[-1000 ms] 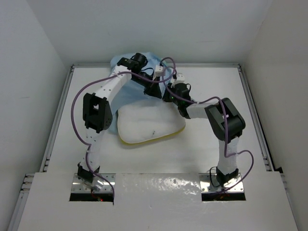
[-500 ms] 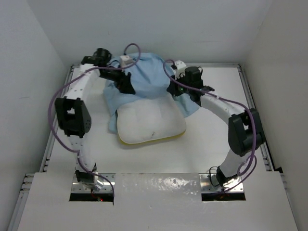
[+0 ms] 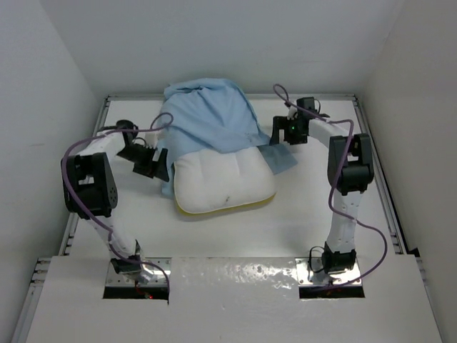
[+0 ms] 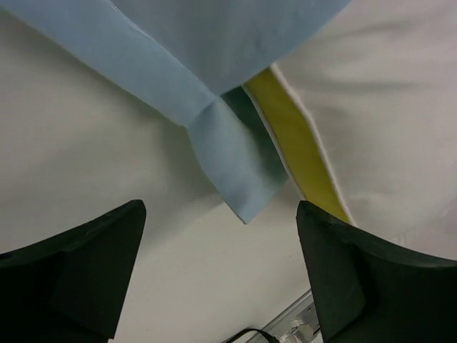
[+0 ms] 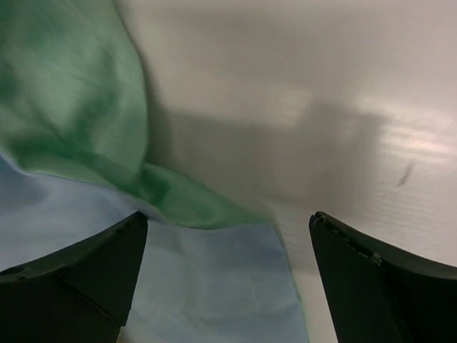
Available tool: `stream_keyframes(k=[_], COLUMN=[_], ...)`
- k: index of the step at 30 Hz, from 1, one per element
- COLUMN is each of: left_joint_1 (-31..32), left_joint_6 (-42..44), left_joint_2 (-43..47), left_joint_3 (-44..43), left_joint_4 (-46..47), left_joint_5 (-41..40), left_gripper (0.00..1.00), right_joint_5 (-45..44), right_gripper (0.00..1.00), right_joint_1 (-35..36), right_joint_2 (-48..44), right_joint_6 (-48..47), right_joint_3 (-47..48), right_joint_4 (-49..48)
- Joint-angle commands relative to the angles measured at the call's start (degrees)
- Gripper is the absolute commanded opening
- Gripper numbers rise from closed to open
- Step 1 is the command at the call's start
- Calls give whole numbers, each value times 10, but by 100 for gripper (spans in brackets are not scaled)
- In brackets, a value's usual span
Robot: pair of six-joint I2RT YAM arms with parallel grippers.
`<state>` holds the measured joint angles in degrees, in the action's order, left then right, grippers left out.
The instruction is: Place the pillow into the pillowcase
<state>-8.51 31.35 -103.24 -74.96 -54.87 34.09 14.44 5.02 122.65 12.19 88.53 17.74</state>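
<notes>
The blue hem's loose corner [image 3: 168,189] sticks out free below the left gripper, toward the pillow [image 3: 223,180], so the left gripper should next lower its open fingers that way, to have one on each side of the corner.
The white quilted pillow [image 3: 223,180] lies mid-table with its yellow edge [image 3: 214,209] showing along the near side. The light blue pillowcase [image 3: 211,118] is draped over its far half. My left gripper [image 3: 158,166] stands open just left of the pillow, holding nothing. In the left wrist view a loose blue corner of the pillowcase [image 4: 239,171] and the pillow's yellow edge [image 4: 296,143] lie ahead of the open left gripper [image 4: 221,271]. My right gripper [image 3: 274,134] is open beside the pillowcase's right flap. Under the open right gripper [image 5: 228,279], blue fabric [image 5: 214,286] and its green face [image 5: 64,107] show.
White walls enclose the table on three sides. Metal rails run along the left edge [image 3: 89,164] and the right edge [image 3: 375,157]. Purple cables [image 3: 78,146] loop off both arms. The arm bases [image 3: 132,268] sit at the near edge.
Both grippers opened and let go of the pillowcase, then drew outward and down to either side. The pillowcase has settled over the far half of the pillow.
</notes>
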Motion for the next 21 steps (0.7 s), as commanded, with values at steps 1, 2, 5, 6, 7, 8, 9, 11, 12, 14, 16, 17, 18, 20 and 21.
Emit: stream_keyframes(k=[1, 2, 5, 6, 7, 8, 9, 11, 12, 14, 16, 17, 18, 20, 21], left_joint_1=[46, 50, 46, 44, 41, 39, 34, 33, 33, 33, 33, 33, 33, 32, 29], left_joint_6=[14, 13, 0, -2, -2, -1, 2, 1, 8, 26, 60, 68, 91, 112, 149], left_joint_2=[-3, -8, -42, -49, -56, -64, -66, -71, -76, -92, -99, -94, -91, -79, -78], left_joint_3=[42, 50, 62, 62, 64, 64, 68, 75, 78, 68, 55, 54, 52, 36, 24], left_joint_4=[45, 66, 90, 93, 98, 100, 104, 123, 126, 101, 72, 66, 60, 32, 13], left_joint_5=[-17, -21, -33, -32, -31, -22, -18, -6, 7, 65, 110, 114, 117, 122, 135], left_gripper=[86, 87, 88, 88, 88, 86, 85, 70, 59, 25, 0, 0, 0, 0, 0], right_joint_5=[0, 4, 3, 10, 23, 37, 37, 18, 11, -1, -6, -9, -18, -20, -12], right_gripper=[94, 94, 92, 91, 89, 89, 89, 88, 86, 76, 67, 47, 31, 0, 0], right_joint_1=[18, 18, 31, 32, 33, 33, 33, 34, 33, 33, 34, 33, 33, 34, 33], right_joint_2=[12, 11, 7, 8, 7, 1, -7, -45, -53, -60, -57, -51, -47, -42, -51], right_joint_6=[-24, -27, -31, -33, -40, -43, -44, -52, -52, -55, -46, -37, -24, 6, 16], right_joint_3=[12, 1, -35, -37, -38, -45, -77, -120, -150, -158, -156, -157, -156, -155, -161], right_joint_4=[59, 53, 38, 45, 58, 70, 66, 33, 27, 44, 59, 59, 59, 56, 49])
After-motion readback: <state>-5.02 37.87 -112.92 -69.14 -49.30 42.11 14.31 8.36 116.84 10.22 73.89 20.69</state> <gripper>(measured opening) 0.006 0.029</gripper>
